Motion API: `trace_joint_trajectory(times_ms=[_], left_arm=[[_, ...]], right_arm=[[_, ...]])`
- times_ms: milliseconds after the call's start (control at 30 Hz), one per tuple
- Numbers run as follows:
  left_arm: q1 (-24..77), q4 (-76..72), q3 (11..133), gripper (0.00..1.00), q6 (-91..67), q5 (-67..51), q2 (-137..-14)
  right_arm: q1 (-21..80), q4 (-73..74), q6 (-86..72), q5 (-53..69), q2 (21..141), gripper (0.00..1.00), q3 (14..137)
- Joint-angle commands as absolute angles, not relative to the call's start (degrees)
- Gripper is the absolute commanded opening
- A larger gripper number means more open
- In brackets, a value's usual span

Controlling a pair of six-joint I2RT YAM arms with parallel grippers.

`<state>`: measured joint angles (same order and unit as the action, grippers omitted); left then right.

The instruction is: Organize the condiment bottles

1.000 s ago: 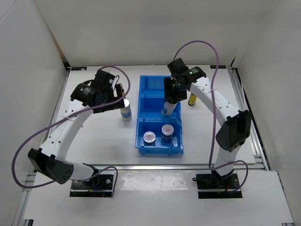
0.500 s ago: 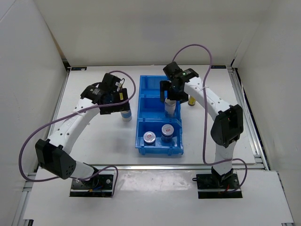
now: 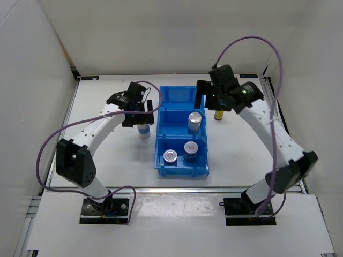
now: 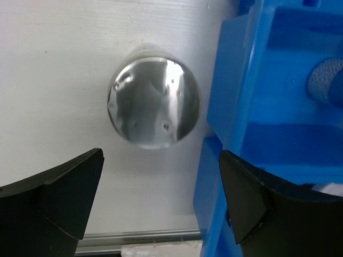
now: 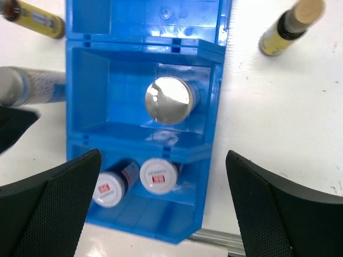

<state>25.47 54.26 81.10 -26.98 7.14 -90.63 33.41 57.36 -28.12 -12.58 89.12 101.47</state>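
Observation:
My left gripper should move gently outward until the silver top of the shaker [image 4: 154, 103] outside the bin is between its fingers, because that top is still beyond them.
In the blue bin [image 3: 177, 99], a silver-topped shaker [image 3: 194, 122] stands upright in the middle compartment and two squat jars [image 3: 170, 156] [image 3: 191, 149] sit in the near one. My right gripper [image 3: 208, 101] hangs open above the bin's far right, holding nothing. Its wrist view looks down on that shaker [image 5: 168, 99] and both jars [image 5: 159, 175]. A second shaker [image 3: 143, 130] stands on the table left of the bin. My left gripper [image 3: 138, 113] hovers open over its silver top [image 4: 154, 101]. One yellow bottle [image 3: 218, 114] stands right of the bin, another [image 5: 35, 19] left of its far end.
The bin's left wall [image 4: 252, 80] lies right beside my left gripper's [image 4: 161, 155] right finger. The far compartment [image 5: 144, 19] holds nothing. White walls enclose the table on three sides, and a metal rail [image 3: 177, 188] runs along the near edge.
My right gripper opened, left the shaker standing in the middle compartment, and pulled up and back to the right. My left gripper moved right, to above the shaker on the table.

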Motion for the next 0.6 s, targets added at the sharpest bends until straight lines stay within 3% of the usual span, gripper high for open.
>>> trace_joint_trajectory(times_ms=[0, 300, 567], left_arm=[[24.6, 52.4, 84.3, 0.98, -27.2, 10.0, -92.3], [23.0, 52.4, 87.7, 0.82, -27.2, 11.8, -97.6], [23.0, 54.5, 93.5, 0.43, -26.6, 13.0, -94.6]], right_arm=[[33.6, 56.8, -28.8, -13.6, 84.6, 1.0, 97.9], [33.6, 59.1, -26.5, -11.2, 76.6, 1.0, 92.4], [33.6, 60.1, -25.5, -13.0, 72.2, 1.0, 89.4]])
